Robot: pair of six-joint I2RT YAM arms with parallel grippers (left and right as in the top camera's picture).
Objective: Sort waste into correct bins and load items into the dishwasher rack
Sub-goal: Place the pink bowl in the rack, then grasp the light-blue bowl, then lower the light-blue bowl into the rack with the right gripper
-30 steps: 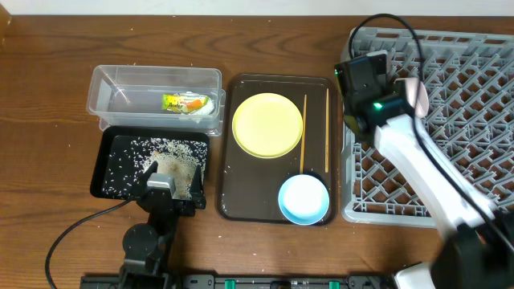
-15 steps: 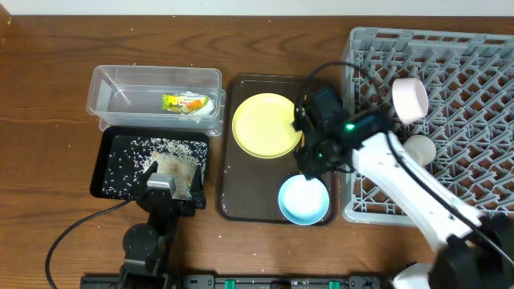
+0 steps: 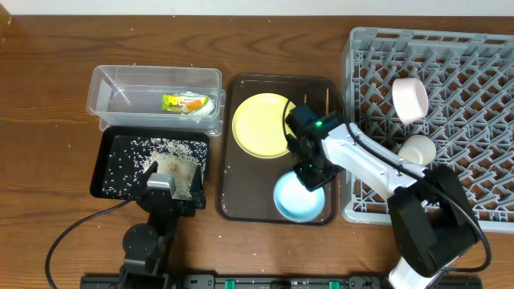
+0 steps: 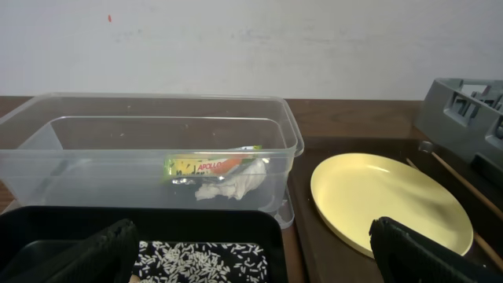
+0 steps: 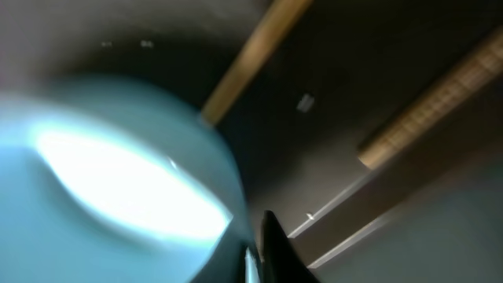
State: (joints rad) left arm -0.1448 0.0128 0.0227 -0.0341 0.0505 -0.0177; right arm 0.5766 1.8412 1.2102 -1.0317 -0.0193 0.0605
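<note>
My right gripper lifts next, swings outward and to its right in the overhead view over the empty pegs (image 3: 467, 90) beside the pink bowl, lowers and releases.
My right gripper (image 3: 314, 178) is down at the far right rim of the light-blue bowl (image 3: 291, 201) on the brown tray and is shut on that rim. In the right wrist view the bowl (image 5: 118, 173) fills the left, a black fingertip (image 5: 275, 244) presses against its edge, and two wooden chopsticks (image 5: 251, 55) lie beyond. The pale-yellow plate (image 3: 259, 124) lies behind the bowl. My left gripper (image 3: 170, 181) stands open over the black tray (image 3: 108, 170) of rice grains (image 3: 167, 148). The clear tub (image 3: 152, 79) holds the wrapper (image 3: 186, 103) and the tissue (image 4: 232, 185).
The grey dishwasher rack (image 3: 466, 128) fills the right, with a pink bowl (image 3: 410, 99) on its side and a white cup (image 3: 418, 150) among its pegs. The brown serving tray (image 3: 241, 193) sits between rack and bins. My right arm crosses the rack's left wall.
My right arm swung from the rack's left side over the brown tray, dropped to the light-blue bowl and shut on its rim. The bowl shifted slightly left. The left arm stayed put.
</note>
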